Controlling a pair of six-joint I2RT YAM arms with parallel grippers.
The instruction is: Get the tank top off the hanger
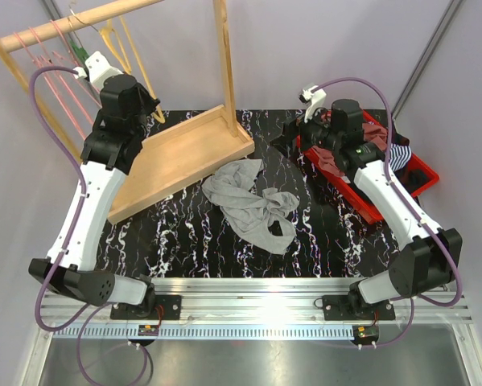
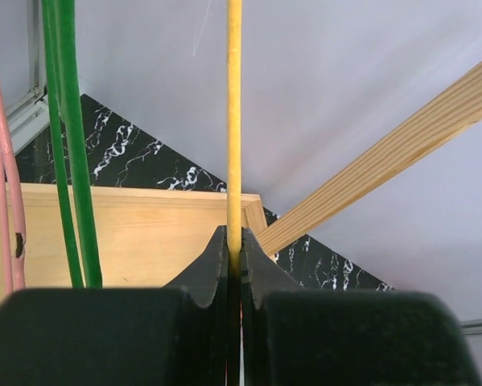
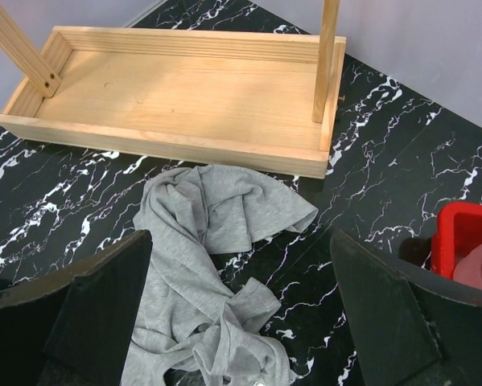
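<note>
My left gripper should next stay where it is beside the rack's bar and open to let go of the yellow hanger's thin bar (image 1: 146, 79) (image 2: 234, 201), because the tank top is already off it.
The grey tank top (image 1: 253, 205) lies crumpled on the black marbled table, off any hanger, in front of the wooden rack's base; the right wrist view shows the tank top (image 3: 208, 265) below the fingers. My left gripper (image 2: 234, 245) is up by the rack's rail, shut on the thin bar of a yellow hanger (image 2: 234, 121). The yellow hanger (image 1: 120, 44) hangs bare from the rail. My right gripper (image 3: 241, 241) hovers open above the tank top, apart from it, with nothing between its fingers; it sits near the red bin (image 1: 287, 137).
The wooden rack has a tray-like base (image 1: 184, 157), an upright post (image 1: 224, 64) and a top rail (image 1: 72, 24). Pink hangers (image 1: 51, 60) and a green hanger (image 2: 67, 145) hang beside the yellow one. A red bin (image 1: 409, 173) holding clothes stands at the right.
</note>
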